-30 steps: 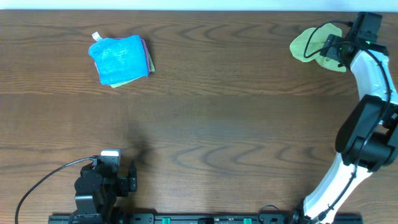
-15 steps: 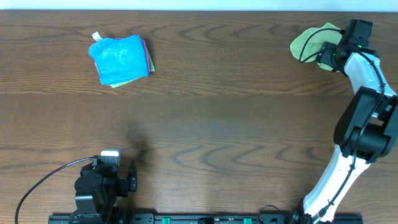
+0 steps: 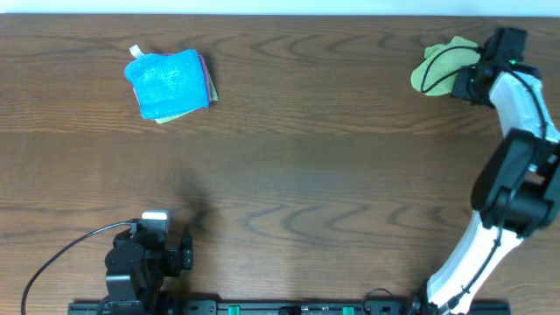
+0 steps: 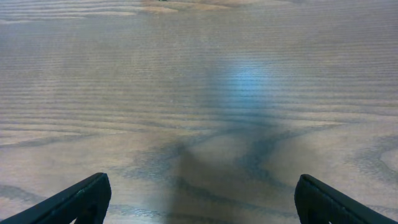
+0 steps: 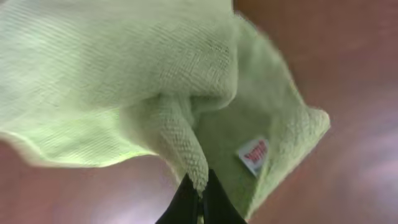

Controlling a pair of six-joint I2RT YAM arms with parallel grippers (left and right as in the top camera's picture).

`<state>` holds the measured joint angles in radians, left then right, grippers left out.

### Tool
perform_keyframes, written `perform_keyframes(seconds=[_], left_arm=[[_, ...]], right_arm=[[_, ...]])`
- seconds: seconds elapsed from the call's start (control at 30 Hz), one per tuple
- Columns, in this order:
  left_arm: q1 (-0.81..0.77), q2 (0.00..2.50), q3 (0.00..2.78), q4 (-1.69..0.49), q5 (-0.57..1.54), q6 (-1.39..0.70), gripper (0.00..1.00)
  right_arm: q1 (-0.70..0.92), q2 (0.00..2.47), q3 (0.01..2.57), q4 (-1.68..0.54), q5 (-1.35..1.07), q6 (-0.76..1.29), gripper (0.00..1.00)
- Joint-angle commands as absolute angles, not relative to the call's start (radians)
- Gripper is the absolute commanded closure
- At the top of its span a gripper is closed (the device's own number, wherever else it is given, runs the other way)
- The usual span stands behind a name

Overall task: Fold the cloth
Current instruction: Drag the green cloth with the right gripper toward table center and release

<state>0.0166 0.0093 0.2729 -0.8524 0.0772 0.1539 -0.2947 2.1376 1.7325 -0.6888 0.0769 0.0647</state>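
The right gripper lifts the fold back and left in the overhead view next. It then releases the fold over the table's bare middle, where the bunched cloth has room.
The light green cloth lies bunched at the table's far right, its white label showing in the right wrist view. My right gripper is shut on a pinched fold of the cloth, and the fabric hangs in folds above the fingertips. At the near left my left gripper stands wide open over bare wood, nothing between its fingers; in the overhead view that arm sits at the table's front edge.
A stack of folded cloths, blue on top with purple and green edges below, rests at the far left. The right arm stretches along the table's right side. The wooden table spans the view.
My right gripper has shut on the green cloth's edge. The cloth has bunched up and drawn slightly rightward. The left arm has not moved.
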Motion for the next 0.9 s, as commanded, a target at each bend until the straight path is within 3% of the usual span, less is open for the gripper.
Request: perform_keyframes(seconds=[0.0, 0.2, 0.57, 0.87], left_arm=[[0.012, 0.004, 0.231, -0.889, 0.067, 0.157, 0.05], [0.012, 0.004, 0.231, -0.889, 0.067, 0.157, 0.05], [0.012, 0.004, 0.231, -0.889, 0.067, 0.157, 0.05], [0.012, 0.004, 0.231, -0.889, 0.067, 0.157, 0.05]], right_arm=[[-0.265, 1.947, 1.751, -0.783, 0.078, -0.018, 0.99], [-0.188, 1.694, 1.751, -1.034, 0.075, -0.047, 0.98], [-0.104, 1.352, 1.701, -1.209, -0.107, -0.069, 0.99], [0.195, 1.188, 1.61, -1.367, -0.117, -0.033, 0.99]])
